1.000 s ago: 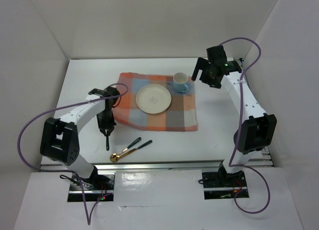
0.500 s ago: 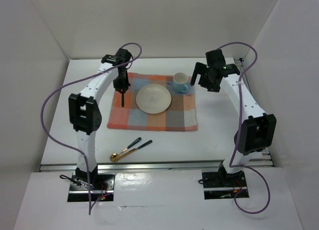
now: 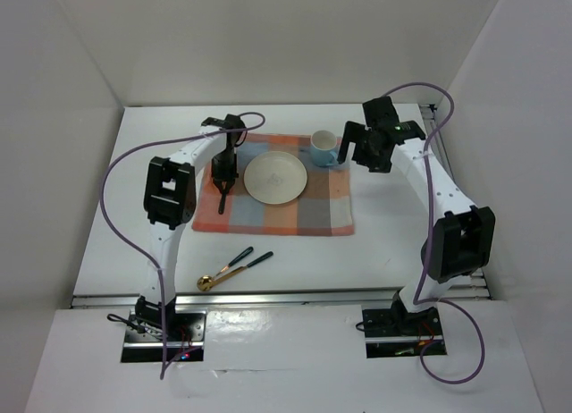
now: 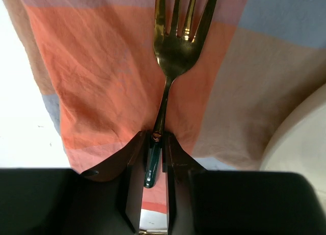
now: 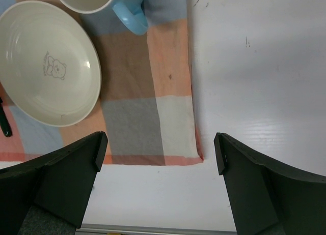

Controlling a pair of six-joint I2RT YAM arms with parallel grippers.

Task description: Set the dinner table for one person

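The robot's right gripper should swing back and down onto the gold spoon's dark handle next, since it lies below and to the gripper's left in the top view.
My left gripper (image 3: 222, 173) (image 4: 154, 143) is shut on the dark green handle of a gold fork (image 4: 175, 47) (image 3: 221, 194). It holds the fork low over the left part of the checked cloth mat (image 3: 313, 212) (image 4: 91, 67), just left of the cream plate (image 3: 275, 176) (image 4: 300, 138). I cannot tell whether the fork touches the cloth. A blue cup (image 3: 323, 148) (image 5: 130, 13) stands on the mat's far right corner. My right gripper (image 3: 356, 145) (image 5: 160, 153) hangs open and empty above the mat's right edge (image 5: 132, 123) and the white dinner table (image 3: 402, 243) (image 5: 254, 67).
A gold spoon (image 3: 214, 277) and another dark-handled utensil (image 3: 243, 256) lie on the table in front of the mat, near the front metal rail (image 3: 286, 297). White walls close in the table on three sides.
The left arm has carried the fork from the near left of the table out over the mat, beside the plate. The right gripper has drifted a little left, still open.
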